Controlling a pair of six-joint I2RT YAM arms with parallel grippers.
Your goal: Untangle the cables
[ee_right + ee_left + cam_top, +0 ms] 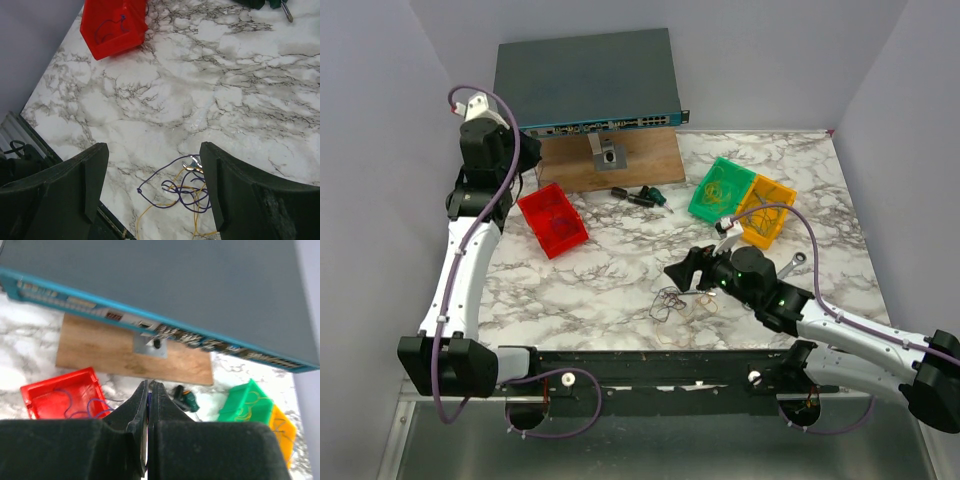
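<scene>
The left gripper comes down from its raised place over the red bin [553,221] [69,396] next and frees the blue wire, since that bin already holds matching blue loops.
The cables [187,187] are a small tangle of thin purple-blue and yellow wires lying on the marble table near its front edge, also seen in the top view as the cables [670,301]. A small silver metal end [193,163] sits in the tangle. My right gripper [152,150] hangs open just above the tangle with nothing between its fingers; the wires lie toward its right finger [225,190]. My left arm [488,150] is raised at the back left, over the red bin. My left gripper [149,384] is shut, with only a thin blue sliver showing in the slit.
A red bin [552,218] holds blue wire loops. A green bin [722,188] holds yellow wires, and a yellow bin [766,212] holds grey-blue wires. A network switch [585,80] and a wooden board [610,160] stand at the back, with a dark tool [642,196] nearby. A silver wrench [792,264] lies beside my right arm.
</scene>
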